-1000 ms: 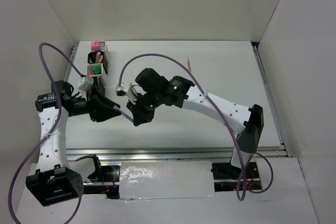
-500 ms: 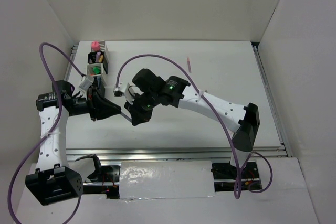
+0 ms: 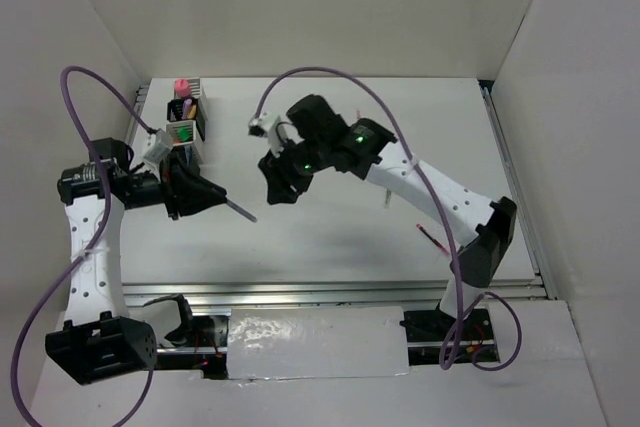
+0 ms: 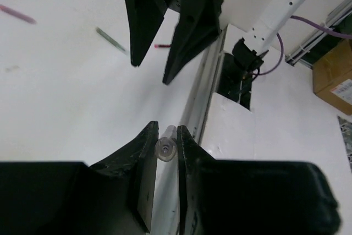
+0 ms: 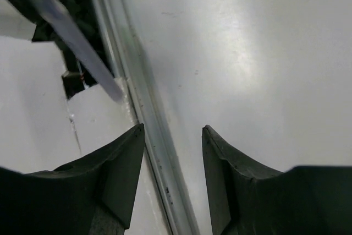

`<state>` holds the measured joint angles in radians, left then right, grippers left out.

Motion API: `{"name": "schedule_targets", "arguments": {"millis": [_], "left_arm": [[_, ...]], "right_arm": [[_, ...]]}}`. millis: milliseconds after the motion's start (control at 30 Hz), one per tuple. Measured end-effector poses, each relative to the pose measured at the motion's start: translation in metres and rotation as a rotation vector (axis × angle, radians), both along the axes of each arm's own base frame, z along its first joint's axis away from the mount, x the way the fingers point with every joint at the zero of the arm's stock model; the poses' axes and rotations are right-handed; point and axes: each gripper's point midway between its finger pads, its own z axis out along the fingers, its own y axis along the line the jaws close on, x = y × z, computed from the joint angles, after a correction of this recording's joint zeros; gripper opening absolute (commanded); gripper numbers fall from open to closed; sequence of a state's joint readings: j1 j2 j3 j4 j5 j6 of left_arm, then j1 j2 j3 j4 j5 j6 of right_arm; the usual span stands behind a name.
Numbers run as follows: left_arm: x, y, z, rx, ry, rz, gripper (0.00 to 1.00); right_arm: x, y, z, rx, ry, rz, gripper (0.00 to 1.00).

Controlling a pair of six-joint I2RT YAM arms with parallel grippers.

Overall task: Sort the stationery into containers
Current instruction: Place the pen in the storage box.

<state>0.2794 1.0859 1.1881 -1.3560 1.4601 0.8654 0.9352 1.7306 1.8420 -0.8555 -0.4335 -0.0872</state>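
Observation:
The left gripper swings outward and turns downward over the near end of the mesh containers to release the pen next, since the pen's tip points away from them.
My left gripper [image 3: 222, 197] is shut on a thin grey pen [image 3: 241, 212], which sticks out toward the table's middle. In the left wrist view the pen [image 4: 165, 148] shows end-on, pinched between the jaws of that gripper [image 4: 165, 136]. My right gripper [image 3: 273, 193] hangs a little to the right of the pen's tip, open and empty. The right wrist view shows its jaws [image 5: 173, 136] wide apart over the table edge, with the blurred pen [image 5: 71, 37] at upper left. The mesh containers [image 3: 186, 127] stand at the far left, with markers inside, a pink marker [image 3: 181, 85] topmost.
A red pen [image 3: 432, 239] lies on the table at the right and a short grey pen [image 3: 385, 197] lies nearer the middle. The left wrist view shows a pink pen [image 4: 16, 14], a dark green pen [image 4: 113, 39] and the right gripper's fingers [image 4: 137, 26]. A metal rail [image 3: 350, 292] borders the near edge.
The right gripper has opened, let go of the grey pen and drawn back up and to the right. The left gripper has shut on the pen and shifted slightly left with it.

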Motion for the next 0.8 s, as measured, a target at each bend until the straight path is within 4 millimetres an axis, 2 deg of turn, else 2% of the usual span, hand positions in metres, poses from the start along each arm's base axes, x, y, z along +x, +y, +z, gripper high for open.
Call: {"name": "schedule_targets", "arguments": {"millis": [133, 233, 333, 533, 600, 700, 767, 800], "left_arm": [[0.018, 0.005, 0.034, 0.029, -0.072, 0.007, 0.00], [0.040, 0.015, 0.050, 0.083, -0.054, 0.069, 0.00], [0.062, 0.029, 0.058, 0.151, -0.043, 0.228, 0.00], [0.082, 0.055, 0.109, 0.151, -0.149, 0.578, 0.00], [0.099, 0.070, 0.120, 0.162, -0.156, 0.684, 0.00], [0.145, 0.103, 0.117, 0.200, -0.102, 0.832, 0.00], [0.175, 0.124, 0.103, 0.236, -0.044, 0.911, 0.00], [0.192, 0.136, 0.086, 0.268, 0.001, 0.948, 0.00]], "right_arm": [[0.036, -0.046, 0.019, 0.023, -0.041, -0.147, 0.54], [0.048, -0.077, 0.032, 0.041, -0.069, -0.228, 0.53], [0.053, -0.098, 0.042, 0.059, -0.090, -0.282, 0.53], [0.071, -0.132, 0.039, 0.061, -0.082, -0.391, 0.54], [0.077, -0.140, 0.034, 0.054, -0.072, -0.420, 0.54], [0.077, -0.145, 0.026, 0.038, -0.055, -0.439, 0.54], [0.078, -0.147, 0.022, 0.030, -0.053, -0.448, 0.57], [0.079, -0.148, 0.020, 0.023, -0.057, -0.458, 0.58]]}}
